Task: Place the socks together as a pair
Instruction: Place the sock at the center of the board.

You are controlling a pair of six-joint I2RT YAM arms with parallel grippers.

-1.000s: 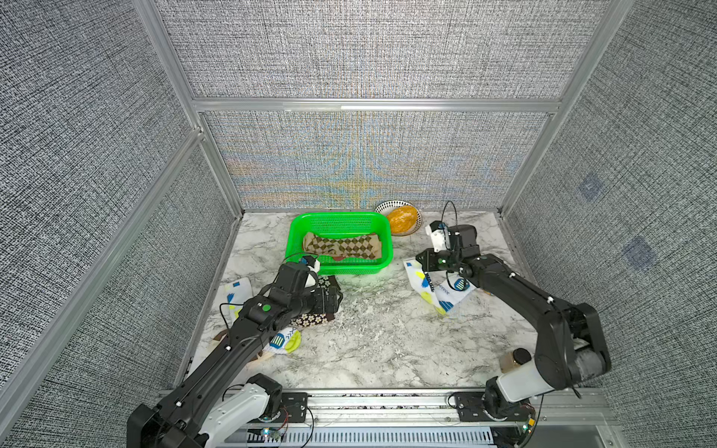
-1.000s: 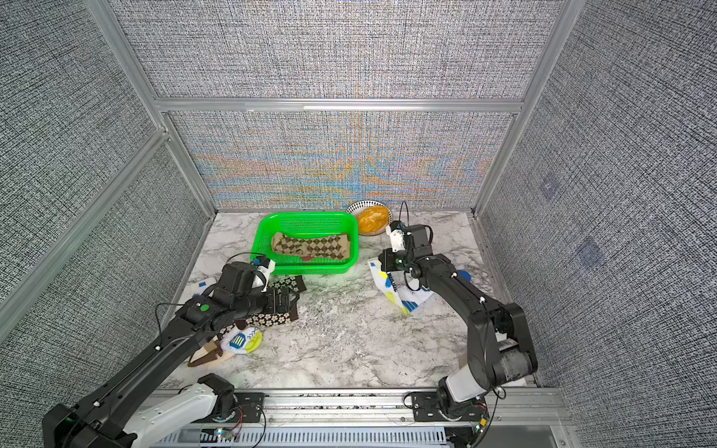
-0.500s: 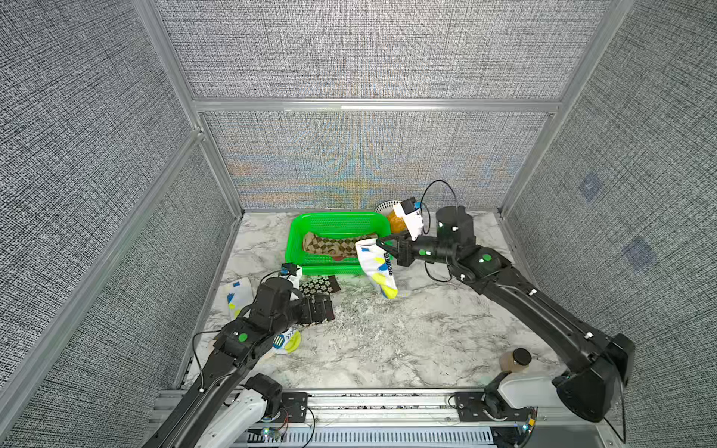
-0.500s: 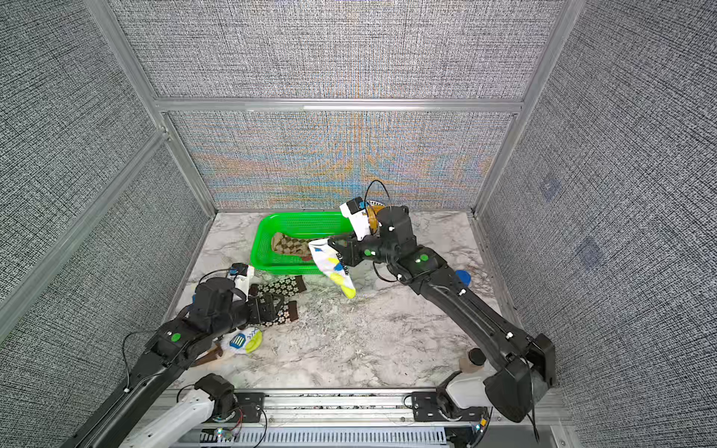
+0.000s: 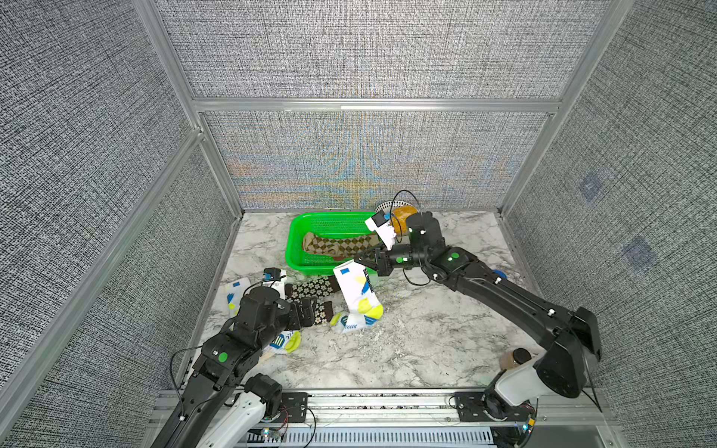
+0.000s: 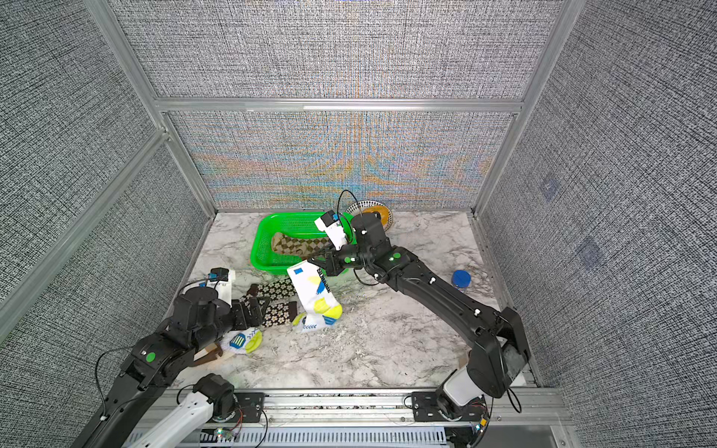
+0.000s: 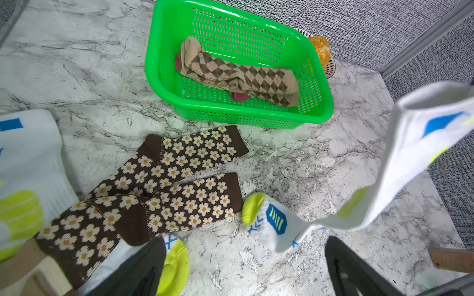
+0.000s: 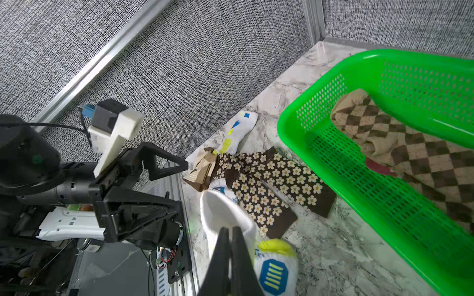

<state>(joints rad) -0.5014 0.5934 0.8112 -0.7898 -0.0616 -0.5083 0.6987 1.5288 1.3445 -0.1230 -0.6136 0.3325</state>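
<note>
My right gripper should lower the cuff to the bare marble below, toward the blue-capped jar, laying out the hanging sock, and release.
My right gripper is shut on the cuff of a white sock with yellow-blue patches. The sock hangs down and its toe rests on the marble. Its match lies by the left wall, partly under my left arm. Two brown flowered socks lie between them. Tan diamond-check socks sit in the green basket. My left gripper is open and holds nothing, just left of the hanging sock's toe.
A plate with an orange thing stands at the basket's right, by its back corner. A blue-capped jar sits at the right and a brown-lidded jar near the right arm's base. A folded brown piece lies by the flowered socks.
My right arm carried the white sock from the right side leftward past the basket and raised it. My left arm drew back toward the front, still open.
</note>
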